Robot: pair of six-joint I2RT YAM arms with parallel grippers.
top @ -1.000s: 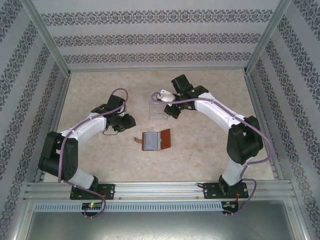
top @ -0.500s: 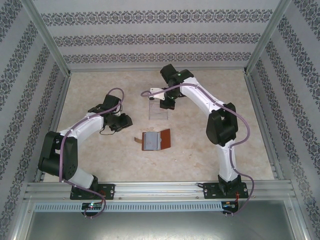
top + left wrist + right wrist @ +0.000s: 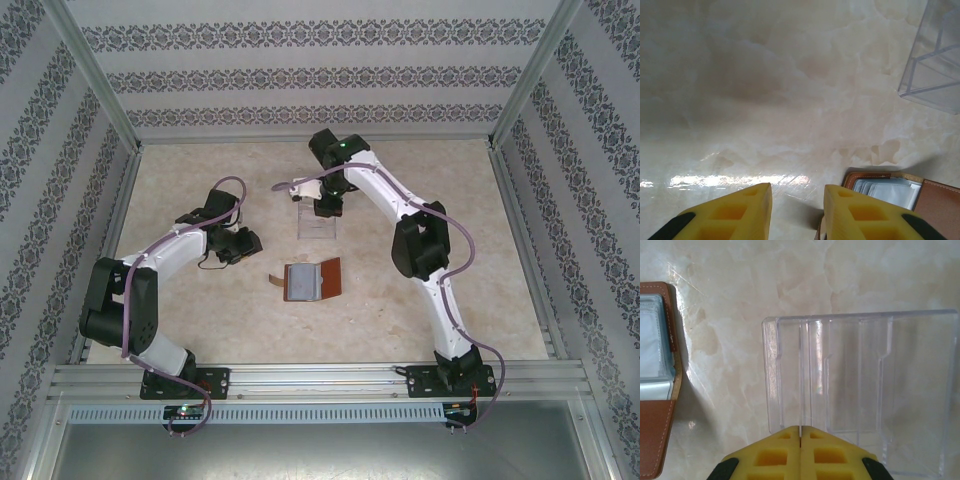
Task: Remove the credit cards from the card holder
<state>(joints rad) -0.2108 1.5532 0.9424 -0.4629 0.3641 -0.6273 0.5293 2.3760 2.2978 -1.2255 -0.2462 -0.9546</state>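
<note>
The credit card stands edge-on along the tray's slots. It goes down with my right gripper back toward the slot nearest the card holder next, and I release it there.
The card holder (image 3: 313, 282) lies open on the table, reddish-brown with a pale grey-blue inside. Clear, empty plastic sleeves (image 3: 887, 190) sit inside it, also seen at the left edge of the right wrist view (image 3: 650, 340). My left gripper (image 3: 248, 243) hovers just left of the card holder (image 3: 935, 200), open and empty (image 3: 797, 187). My right gripper (image 3: 328, 205) is over the clear ribbed tray (image 3: 865, 390). It is shut (image 3: 800, 429) on a thin pale credit card (image 3: 800, 380), seen edge-on and reaching forward along one of the tray's slots.
The clear tray (image 3: 318, 225) stands behind the card holder; its corner shows in the left wrist view (image 3: 935, 65). Patterned walls and metal rails (image 3: 110, 200) close in the marbled tabletop (image 3: 450, 190) on three sides.
My right arm has swung left and stretched out, lowering and turning its shut gripper over the tray. The left arm has shifted slightly left, and the card holder has not moved.
</note>
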